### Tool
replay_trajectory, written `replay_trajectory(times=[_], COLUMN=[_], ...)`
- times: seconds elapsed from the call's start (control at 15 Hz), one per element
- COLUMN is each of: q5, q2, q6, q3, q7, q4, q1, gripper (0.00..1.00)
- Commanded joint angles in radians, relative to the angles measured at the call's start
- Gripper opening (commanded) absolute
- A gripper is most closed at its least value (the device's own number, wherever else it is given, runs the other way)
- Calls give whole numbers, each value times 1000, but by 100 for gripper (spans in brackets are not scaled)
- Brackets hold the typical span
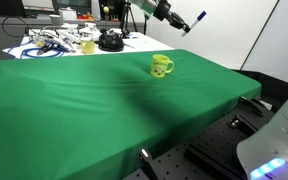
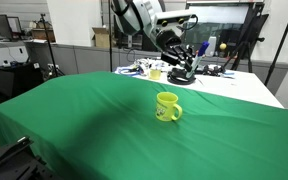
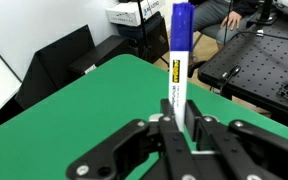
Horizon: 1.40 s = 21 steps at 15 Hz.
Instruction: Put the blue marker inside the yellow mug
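Observation:
My gripper moves down toward the yellow mug (image 1: pixel 162 66) next, then lowers the marker's white end inside the mug's rim.
My gripper (image 3: pixel 179 125) is shut on the blue marker (image 3: pixel 179 50), a white barrel with a blue cap that sticks out past the fingertips. In an exterior view the gripper (image 1: pixel 177 18) is high in the air above the table, with the marker (image 1: pixel 197 18) pointing out from it. It also shows raised in the other exterior view (image 2: pixel 176 38). The yellow mug (image 1: pixel 162 66) stands upright on the green cloth, well below the gripper and nearer the camera. It shows in both exterior views (image 2: pixel 167 106), handle to the side, and is out of the wrist view.
The green cloth (image 1: pixel 94 100) covers the table. Behind it a white surface holds clutter: a pale yellowish cup (image 1: pixel 87 46), a black round object (image 1: pixel 109 41) and cables. A black metal frame (image 3: pixel 254 70) stands beside the table's edge.

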Motion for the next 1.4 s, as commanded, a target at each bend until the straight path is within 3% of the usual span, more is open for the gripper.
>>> replay_trajectory(times=[0.0, 1.13, 1.2, 1.27, 1.33], q5=[-20, -19, -14, -14, -15], q2=[128, 385, 392, 397, 398], q6=[-29, 70, 69, 67, 64], q3=[22, 52, 53, 54, 54], q7=[-22, -63, -61, -64, -65], q4=[139, 317, 323, 329, 331], q1=[7, 54, 57, 59, 62], gripper=[4, 4, 21, 44, 46])
